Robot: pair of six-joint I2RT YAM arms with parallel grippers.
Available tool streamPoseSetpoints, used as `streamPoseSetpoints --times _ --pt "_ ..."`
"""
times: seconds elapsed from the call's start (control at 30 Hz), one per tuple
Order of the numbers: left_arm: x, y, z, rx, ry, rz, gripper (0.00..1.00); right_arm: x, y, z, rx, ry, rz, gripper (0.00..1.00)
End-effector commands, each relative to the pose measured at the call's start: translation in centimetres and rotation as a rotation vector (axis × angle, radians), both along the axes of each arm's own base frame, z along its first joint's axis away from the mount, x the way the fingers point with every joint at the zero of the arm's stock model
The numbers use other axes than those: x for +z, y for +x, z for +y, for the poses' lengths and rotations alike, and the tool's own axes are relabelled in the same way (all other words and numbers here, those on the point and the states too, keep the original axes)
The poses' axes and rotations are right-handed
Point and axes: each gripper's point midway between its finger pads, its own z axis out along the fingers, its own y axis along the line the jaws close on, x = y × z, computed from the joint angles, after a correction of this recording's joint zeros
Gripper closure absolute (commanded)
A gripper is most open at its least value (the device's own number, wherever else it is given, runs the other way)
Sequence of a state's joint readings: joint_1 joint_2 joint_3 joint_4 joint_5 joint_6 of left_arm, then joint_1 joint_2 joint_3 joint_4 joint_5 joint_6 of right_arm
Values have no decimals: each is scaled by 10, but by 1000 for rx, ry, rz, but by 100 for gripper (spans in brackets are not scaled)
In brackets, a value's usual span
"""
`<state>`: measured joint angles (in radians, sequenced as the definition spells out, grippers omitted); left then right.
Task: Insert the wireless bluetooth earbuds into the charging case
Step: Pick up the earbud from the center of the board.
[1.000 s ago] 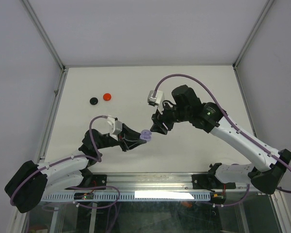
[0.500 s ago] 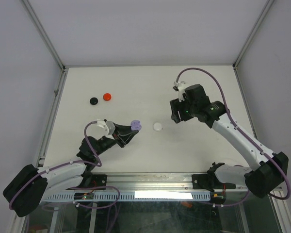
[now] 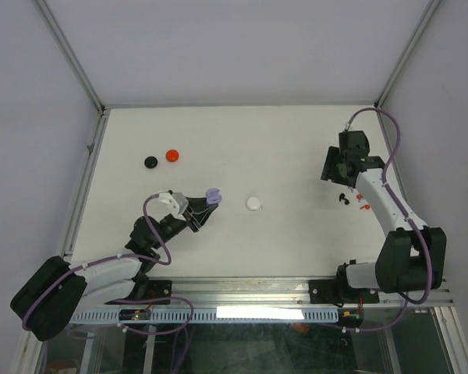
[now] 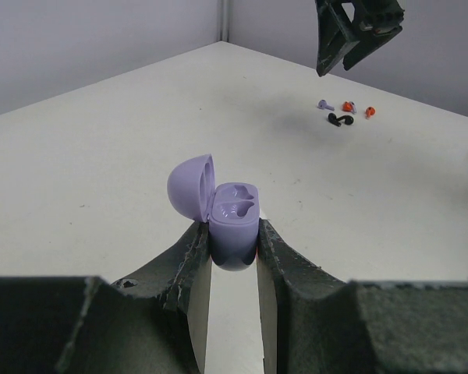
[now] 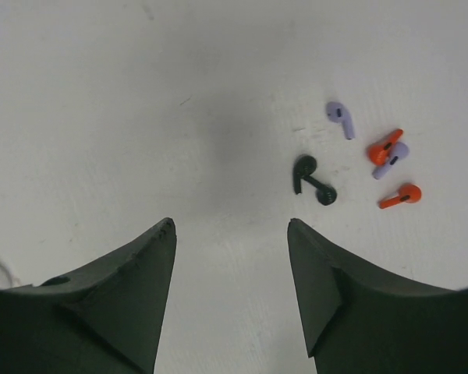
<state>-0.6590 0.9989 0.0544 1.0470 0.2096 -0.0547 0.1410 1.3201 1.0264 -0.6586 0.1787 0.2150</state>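
Note:
I should move my right gripper to the right in the wrist view and down onto the round head (image 5: 335, 111) of one purple earbud, because that earbud lies clear of the orange ones.
My left gripper (image 3: 205, 207) is shut on an open purple charging case (image 3: 212, 197), lid up and both sockets empty; in the left wrist view the case (image 4: 228, 210) sits between my fingertips (image 4: 232, 228). My right gripper (image 3: 335, 171) is open and empty, hovering just left of a cluster of loose earbuds (image 3: 352, 201) at the right of the table. In the right wrist view, ahead and to the right of the gripper (image 5: 230, 226), lie a purple earbud (image 5: 340, 118), a second purple earbud (image 5: 391, 161), two orange ones (image 5: 384, 146) (image 5: 400, 195) and a black pair (image 5: 312, 181).
A white round case (image 3: 253, 203) lies mid-table between the arms. A black case (image 3: 150, 162) and a red case (image 3: 172, 155) lie at the back left. The table's right rail (image 3: 394, 167) runs close behind the earbuds.
My right arm has swung from the table's centre out to the right, above the earbuds, leaving the white case on the table. My left gripper drew back left with the purple case.

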Motion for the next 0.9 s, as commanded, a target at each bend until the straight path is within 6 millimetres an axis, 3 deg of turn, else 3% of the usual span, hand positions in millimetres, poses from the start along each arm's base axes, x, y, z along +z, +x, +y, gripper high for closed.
streamPoseSetpoints --times 0.0,0.33,0.53,0.87 --pt "14 -4 2 -11 -14 -72 100 -5 28 -43 -220 -5 -90 38" --pt "2 -2 -1 -20 11 -23 100 -43 52 -100 -351 -61 -2 46" --pt "-2 -1 -4 -33 27 -9 100 -65 65 -105 -312 -42 61 50" --pt "-7 -1 -9 -51 46 7 100 -97 61 -100 -275 39 166 54"
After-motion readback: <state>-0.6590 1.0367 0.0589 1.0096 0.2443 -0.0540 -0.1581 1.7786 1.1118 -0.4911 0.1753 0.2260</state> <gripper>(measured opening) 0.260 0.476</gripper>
